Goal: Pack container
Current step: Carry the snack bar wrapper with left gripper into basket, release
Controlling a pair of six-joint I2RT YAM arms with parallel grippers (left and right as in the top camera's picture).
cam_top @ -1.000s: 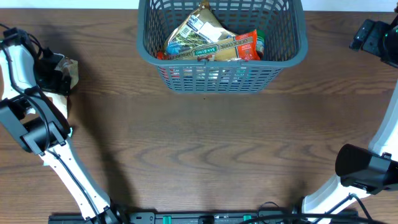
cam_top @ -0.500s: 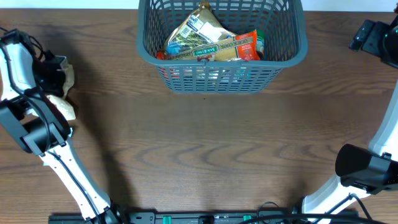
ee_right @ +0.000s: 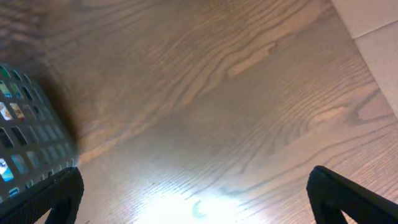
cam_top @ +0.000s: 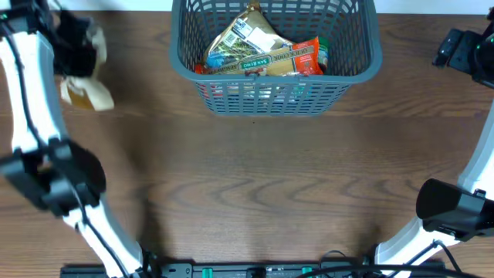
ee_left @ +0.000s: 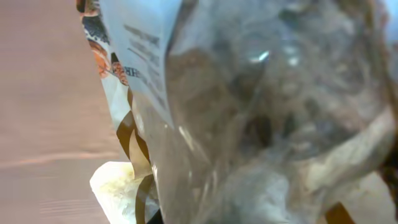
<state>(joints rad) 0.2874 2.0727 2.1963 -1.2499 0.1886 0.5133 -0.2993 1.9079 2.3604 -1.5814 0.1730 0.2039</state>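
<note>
The container's rim stands between the hanging packet and those inside, so my left gripper will next move up, over that rim and down onto the packets there (cam_top: 261, 48).
The container (cam_top: 370, 66), a grey-blue mesh basket, stands at the far middle of the table with several food packets (cam_top: 258, 48) inside. Far left, my left gripper (cam_top: 80, 38) is shut on a cream and brown food packet (cam_top: 88, 93), which hangs from it above the table. In the left wrist view this packet (ee_left: 249, 118) fills the frame and hides the fingers. My right gripper (cam_top: 457, 46) hovers at the far right, open and holding nothing. In its wrist view the right gripper (ee_right: 193, 186) is over bare wood, with the container's corner (ee_right: 25, 137) at the left.
The brown wooden table (cam_top: 262, 185) stretches in front of the container. The table's far right edge (ee_right: 367, 31) shows in the right wrist view. Both arm bases stand at the near corners.
My left gripper closed on the packet at the far left, then lifted it off the table and toward the far edge. The right arm has not moved.
</note>
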